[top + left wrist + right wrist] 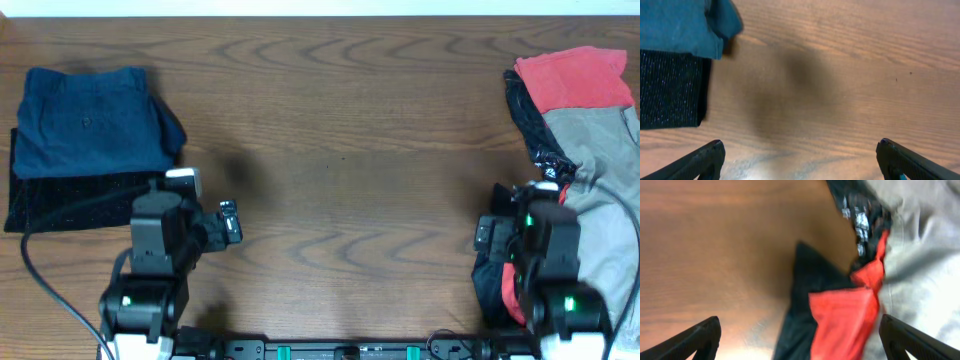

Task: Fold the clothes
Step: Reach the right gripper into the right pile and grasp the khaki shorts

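Note:
The khaki shorts' edge by the red fabric has khaki on top, so my right gripper will next move down and to the right in the overhead view onto it.
A folded navy garment lies on a folded black one at the table's left; both show in the left wrist view, navy and black. At the right lies a loose pile: a red garment, pale khaki shorts, shiny black fabric. My left gripper is open and empty over bare wood, right of the folded stack. My right gripper is open above the pile's left edge, over red fabric, black fabric and khaki cloth.
The wooden table spans the view between the stack and the pile. A black cable runs by the left arm's base. The arm bases stand at the near edge.

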Available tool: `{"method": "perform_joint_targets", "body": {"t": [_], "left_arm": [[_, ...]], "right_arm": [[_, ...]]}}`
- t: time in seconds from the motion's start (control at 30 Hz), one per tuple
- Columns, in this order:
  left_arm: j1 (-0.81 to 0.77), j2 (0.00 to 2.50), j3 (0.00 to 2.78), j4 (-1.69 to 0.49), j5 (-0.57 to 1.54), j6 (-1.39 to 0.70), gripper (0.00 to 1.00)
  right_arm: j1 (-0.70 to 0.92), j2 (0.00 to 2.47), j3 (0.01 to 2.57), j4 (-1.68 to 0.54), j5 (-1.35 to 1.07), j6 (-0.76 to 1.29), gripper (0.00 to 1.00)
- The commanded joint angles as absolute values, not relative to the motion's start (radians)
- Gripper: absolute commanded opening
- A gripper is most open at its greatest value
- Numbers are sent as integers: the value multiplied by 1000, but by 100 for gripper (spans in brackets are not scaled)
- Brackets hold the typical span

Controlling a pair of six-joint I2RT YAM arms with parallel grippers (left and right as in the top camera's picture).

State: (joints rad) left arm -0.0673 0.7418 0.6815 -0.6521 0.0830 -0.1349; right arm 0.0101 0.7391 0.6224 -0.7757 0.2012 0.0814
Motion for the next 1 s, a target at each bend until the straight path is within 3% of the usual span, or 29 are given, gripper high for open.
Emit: {"method": "perform_joint_targets", "body": {"t": [0.0, 0.13, 0.23, 0.3, 0.4, 0.8, 0.9, 0.97], "left_arm": [[-67, 787, 738, -675, 94, -144, 98], [-67, 804, 737, -673, 94, -144, 98], [-67, 809, 737, -673, 94, -144, 98], [-67, 809, 737, -673, 94, -144, 98], [-67, 809, 737, -673, 94, -144, 98], [-67, 809, 737, -673, 93, -144, 98], [-67, 809, 737, -673, 94, -144, 98], [-67, 809, 737, -673, 94, -144, 98]], "right_arm": [[-27, 887, 722, -806, 177, 100, 99], [-29, 1016, 768, -802, 217, 110, 99], [-54, 1076, 756, -817, 409, 279, 98], [-89, 1122, 742, -836, 522, 396, 82], [-152, 1190, 723, -834, 561, 434, 75], [-358, 1425, 723, -803, 579, 460, 59], [-374, 1452, 723, -796, 567, 460, 47], [-375, 1458, 723, -795, 567, 460, 19]]}}
